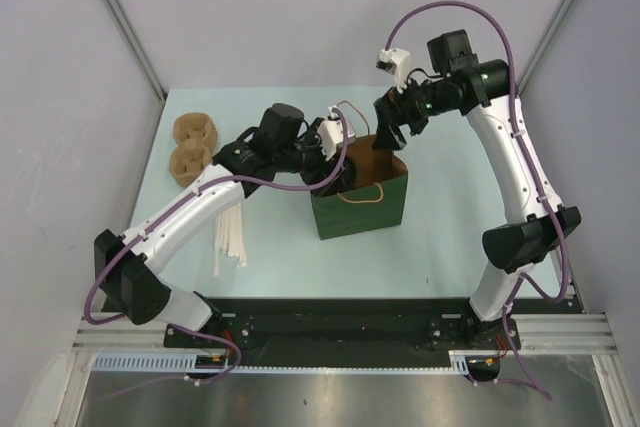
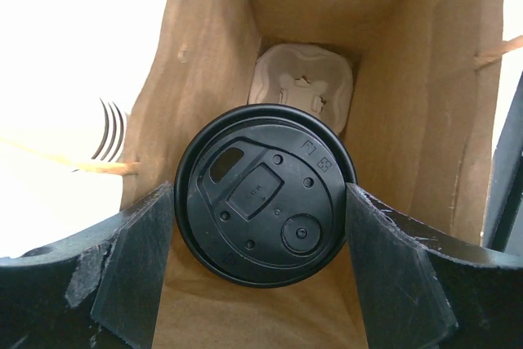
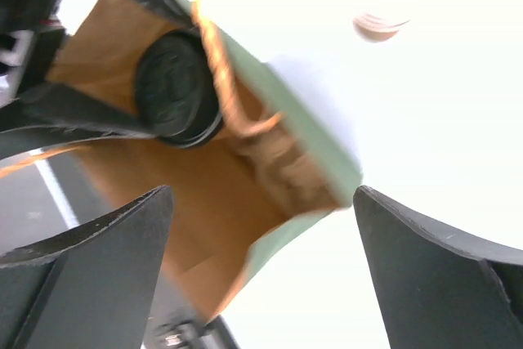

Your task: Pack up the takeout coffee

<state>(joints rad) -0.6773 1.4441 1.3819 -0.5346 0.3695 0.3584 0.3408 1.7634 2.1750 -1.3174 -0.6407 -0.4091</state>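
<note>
I will next move my right gripper to the left in the top view, onto the handle's nearer end (image 1: 369, 131) (image 3: 260, 126), to reach the far twisted paper handle.
The takeout coffee shows only as its round black lid (image 2: 245, 218); the cup below is hidden. My left gripper (image 2: 261, 200) is open around it, one finger on each side of the lid, inside the mouth of the green bag (image 1: 365, 209). Brown inner bag walls (image 2: 204, 55) surround the lid, and a white pulp tray (image 2: 304, 83) lies at the bottom. From above, the left gripper (image 1: 335, 172) reaches into the bag top. My right gripper (image 1: 390, 137) stands open at the bag's far right corner. Its wrist view shows the bag rim (image 3: 327, 169) between wide jaws and the lid (image 3: 176, 87) beyond.
Brown pulp cup carriers (image 1: 192, 147) lie at the far left of the pale table (image 1: 450, 237). White cutlery (image 1: 230, 232) lies in front of them, left of the bag. A twine handle (image 1: 360, 194) hangs on the bag's front. Grey walls enclose the table.
</note>
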